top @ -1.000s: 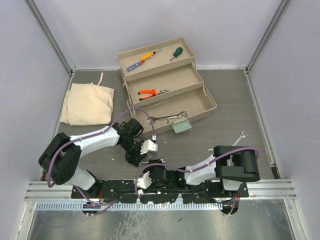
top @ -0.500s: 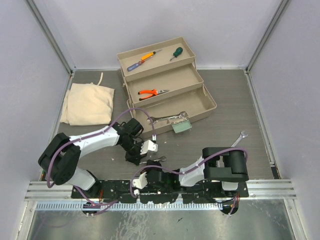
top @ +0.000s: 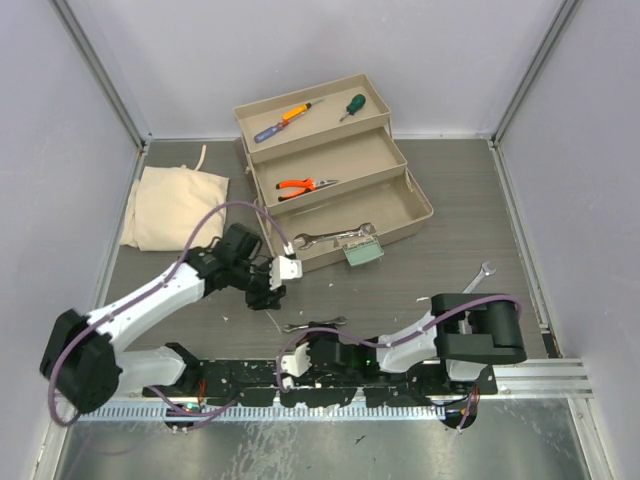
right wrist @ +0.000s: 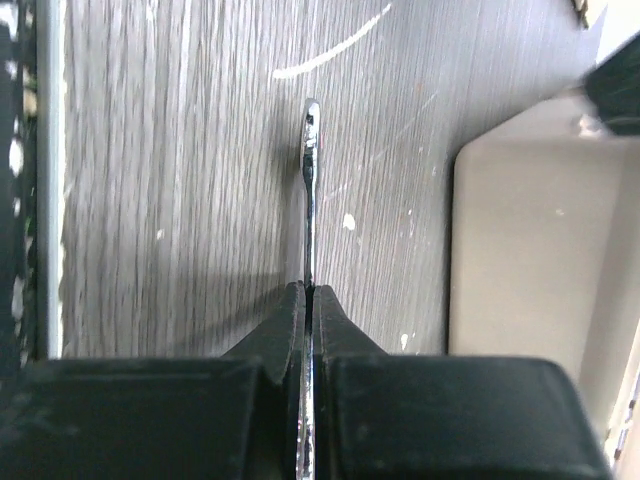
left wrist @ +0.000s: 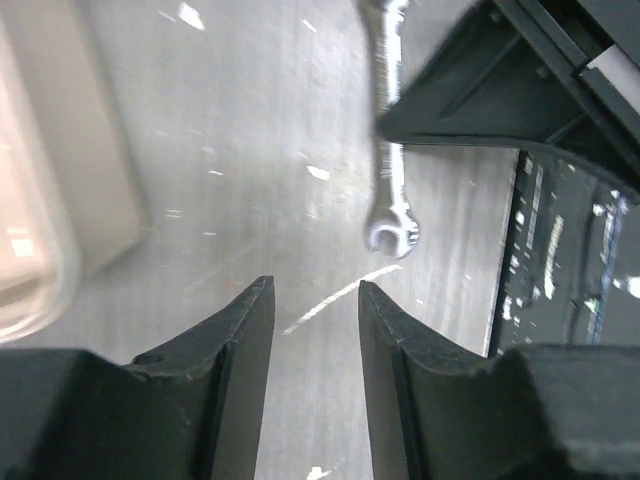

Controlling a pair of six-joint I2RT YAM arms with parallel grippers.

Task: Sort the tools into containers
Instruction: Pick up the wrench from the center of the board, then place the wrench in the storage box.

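Another wrench is already on the bottom of the lower tray. Next, I will raise my right gripper outward over the toolbox (top: 385, 212), then lower it to the bottom of the lower tray and let go of the wrench.
My right gripper (top: 320, 331) (right wrist: 309, 290) is shut on a silver wrench (top: 305, 325) (right wrist: 311, 170), held edge-on low over the table near the front. The wrench's far end also shows in the left wrist view (left wrist: 392, 225). My left gripper (top: 270, 297) (left wrist: 315, 285) is open and empty, just behind and left of that wrench. The brown toolbox (top: 385, 212) stands at the back. Its top tray holds two screwdrivers (top: 288, 118) (top: 351, 106). Its middle tray holds orange-handled pliers (top: 303, 184). A second wrench (top: 335, 238) lies on the lower tray's floor. A third wrench (top: 478, 277) lies on the table at the right.
A cream cloth bag (top: 175, 205) lies at the back left. The pale green latch (top: 362, 251) hangs at the toolbox's front. The toolbox corner shows in the right wrist view (right wrist: 520, 260) and in the left wrist view (left wrist: 60, 170). Walls close in at the left, right and back.
My left gripper has drawn back up and to the left, away from the front wrench. The wrench now shows along its whole length. The right arm has shifted slightly at the front.
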